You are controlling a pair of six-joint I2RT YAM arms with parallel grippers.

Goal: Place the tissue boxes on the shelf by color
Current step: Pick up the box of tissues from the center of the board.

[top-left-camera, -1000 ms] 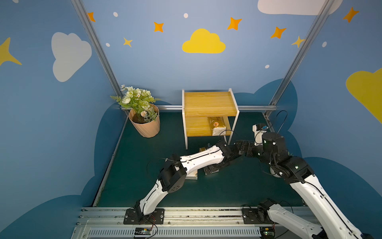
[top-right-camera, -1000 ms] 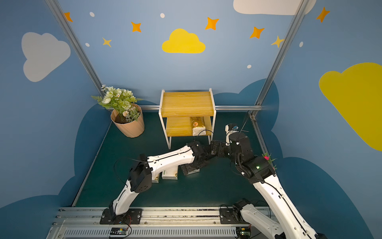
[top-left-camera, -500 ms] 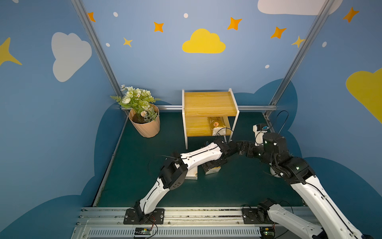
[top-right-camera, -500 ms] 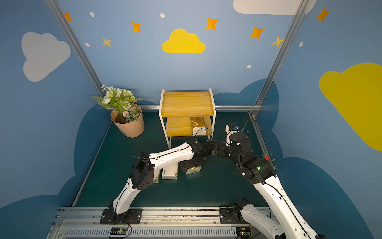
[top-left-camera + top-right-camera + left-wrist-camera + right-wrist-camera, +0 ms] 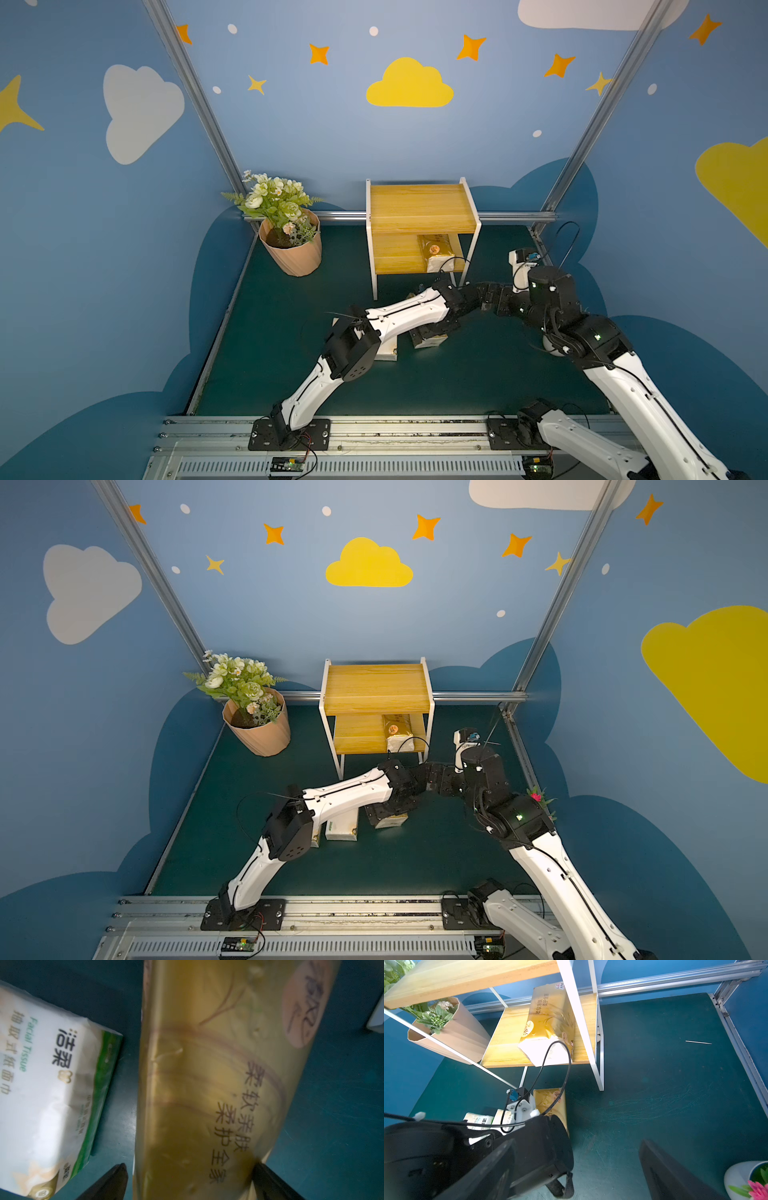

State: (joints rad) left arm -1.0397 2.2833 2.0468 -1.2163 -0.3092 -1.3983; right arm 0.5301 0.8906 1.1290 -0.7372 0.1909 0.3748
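Note:
My left gripper's open fingers are already on either side, so they need to lower along the long sides of the gold tissue box (image 5: 430, 340) (image 5: 198, 1156) just below and close.
One gold tissue box (image 5: 207, 1084) lies on the green mat in front of the shelf (image 5: 419, 208), also visible in a top view (image 5: 390, 821). My left gripper (image 5: 190, 1165) is open and straddles it, one finger on each long side. A second gold tissue box (image 5: 436, 253) lies on the right of the shelf's lower board (image 5: 504, 1043). Two cream-white tissue boxes (image 5: 343, 825) (image 5: 316, 839) lie side by side on the mat under my left forearm. My right gripper (image 5: 577, 1142) hangs open over the mat, close to my left wrist, holding nothing.
A peach flowerpot (image 5: 293, 253) with white flowers stands left of the shelf. A small white pot with a pink flower (image 5: 745, 1180) sits at the mat's right edge. A thin white stick (image 5: 697, 1042) lies on the mat right of the shelf. Metal rails border the mat.
My left arm has shifted slightly over the gold tissue box on the mat. Both grippers stay open and the right arm has hardly moved.

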